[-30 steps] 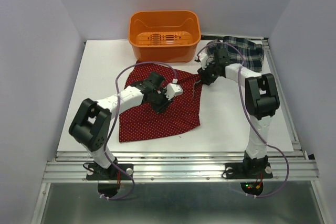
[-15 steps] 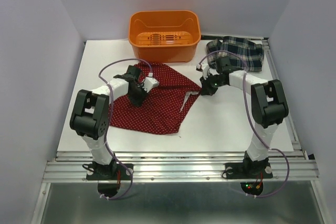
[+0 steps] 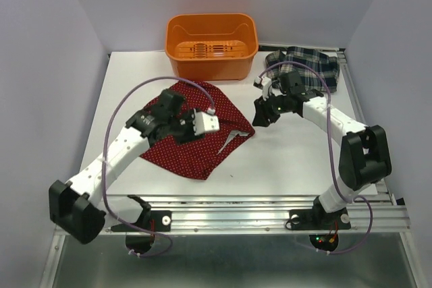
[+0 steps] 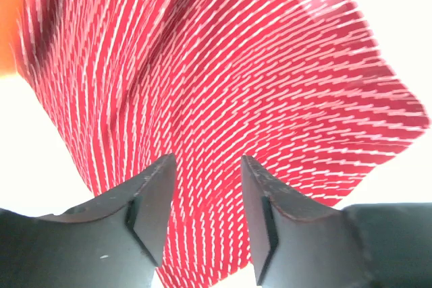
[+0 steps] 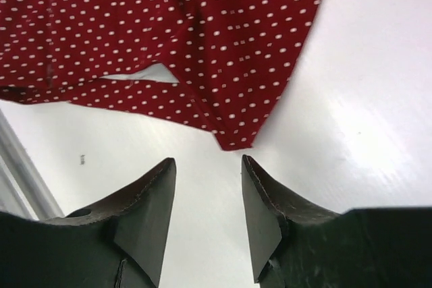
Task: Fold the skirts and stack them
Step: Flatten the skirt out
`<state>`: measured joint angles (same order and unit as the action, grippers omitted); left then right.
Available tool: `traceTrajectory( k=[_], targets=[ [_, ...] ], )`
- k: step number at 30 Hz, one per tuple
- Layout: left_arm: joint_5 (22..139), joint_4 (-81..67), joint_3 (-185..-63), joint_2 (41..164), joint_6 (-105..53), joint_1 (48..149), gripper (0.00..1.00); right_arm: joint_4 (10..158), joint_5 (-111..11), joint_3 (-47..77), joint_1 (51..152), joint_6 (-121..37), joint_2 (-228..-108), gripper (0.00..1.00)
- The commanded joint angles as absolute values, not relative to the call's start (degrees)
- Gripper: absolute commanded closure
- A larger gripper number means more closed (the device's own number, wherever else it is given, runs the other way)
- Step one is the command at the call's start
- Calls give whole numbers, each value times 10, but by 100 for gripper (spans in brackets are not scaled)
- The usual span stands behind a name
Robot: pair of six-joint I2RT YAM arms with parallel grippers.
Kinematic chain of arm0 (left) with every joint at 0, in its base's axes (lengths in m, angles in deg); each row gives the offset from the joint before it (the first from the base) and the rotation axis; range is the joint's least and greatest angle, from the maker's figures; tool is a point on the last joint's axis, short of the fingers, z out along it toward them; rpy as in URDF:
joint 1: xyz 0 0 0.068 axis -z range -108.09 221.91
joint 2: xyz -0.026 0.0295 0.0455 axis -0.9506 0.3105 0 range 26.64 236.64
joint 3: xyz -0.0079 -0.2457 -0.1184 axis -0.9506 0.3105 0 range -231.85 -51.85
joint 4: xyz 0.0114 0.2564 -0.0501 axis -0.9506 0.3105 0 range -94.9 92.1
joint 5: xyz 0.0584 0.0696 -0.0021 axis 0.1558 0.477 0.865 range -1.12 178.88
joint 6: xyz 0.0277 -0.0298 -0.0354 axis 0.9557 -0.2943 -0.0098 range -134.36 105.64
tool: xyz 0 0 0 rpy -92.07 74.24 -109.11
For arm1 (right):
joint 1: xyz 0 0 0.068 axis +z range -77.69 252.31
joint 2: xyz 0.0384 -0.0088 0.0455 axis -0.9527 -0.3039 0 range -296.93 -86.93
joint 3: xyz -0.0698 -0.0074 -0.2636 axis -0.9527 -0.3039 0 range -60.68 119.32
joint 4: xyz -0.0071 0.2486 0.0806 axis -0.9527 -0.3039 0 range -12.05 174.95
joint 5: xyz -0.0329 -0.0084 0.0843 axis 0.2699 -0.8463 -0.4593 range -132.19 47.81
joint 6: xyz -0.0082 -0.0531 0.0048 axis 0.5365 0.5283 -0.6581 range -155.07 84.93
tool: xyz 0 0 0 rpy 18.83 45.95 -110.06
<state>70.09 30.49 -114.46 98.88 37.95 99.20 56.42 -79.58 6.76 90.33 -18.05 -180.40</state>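
Note:
The red skirt's near corner lies open on the tabletop, away from my fingers, so my left gripper should next move back from the middle of the skirt and down onto that corner.
The dark red skirt [image 3: 202, 150] with tiny white dots lies rumpled in a rough diamond on the white table [image 3: 290, 160], left of centre. My left gripper [image 3: 187, 133] hovers over its upper middle, open and empty. The left wrist view shows its jaws apart [image 4: 207, 161] with blurred red cloth [image 4: 236, 79] below. My right gripper [image 3: 260, 117] is open and empty just off the skirt's right corner. The right wrist view shows its jaws [image 5: 207, 162] over bare table, with the skirt's corner [image 5: 233, 136] just ahead. The plaid skirt [image 3: 307, 65] lies bunched at the back right.
An orange plastic bin [image 3: 211, 45] stands at the back centre, just behind the red skirt. The right arm's forearm [image 3: 324, 116] crosses the table in front of the plaid skirt. White walls close in the table at left, right and back.
The red skirt has been drawn from a wide spread sheet into a smaller diamond. The left arm has lifted higher over it. The right gripper has risen and shifted beside its right corner.

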Motion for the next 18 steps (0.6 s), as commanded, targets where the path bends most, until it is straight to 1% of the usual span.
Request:
traceTrajectory(
  k=[1,3,4,6,7,9,10,15,18],
  targets=[
    [686,400,-1063,938,420,1087,42,546,-729,95,901,-131,-1808,51],
    [703,390,-1038,933,395,1130,40,539,-724,97,906,-122,-1816,51],
    [710,377,-1028,933,388,1171,40,536,-725,96,906,-114,-1821,50],
    [730,362,-1005,940,374,1206,40,536,-719,95,912,-106,-1824,48],
    [734,348,-996,950,368,1230,39,531,-721,92,912,-96,-1826,42],
    [742,337,-992,959,369,1244,39,534,-715,88,912,-92,-1827,38],
    [745,319,-991,962,367,1249,39,537,-709,86,912,-91,-1827,33],
    [771,285,-981,992,394,1259,39,552,-698,67,912,-46,-1822,30],
    [785,272,-971,1014,414,1259,39,586,-691,41,912,-9,-1809,28]
  ],
)
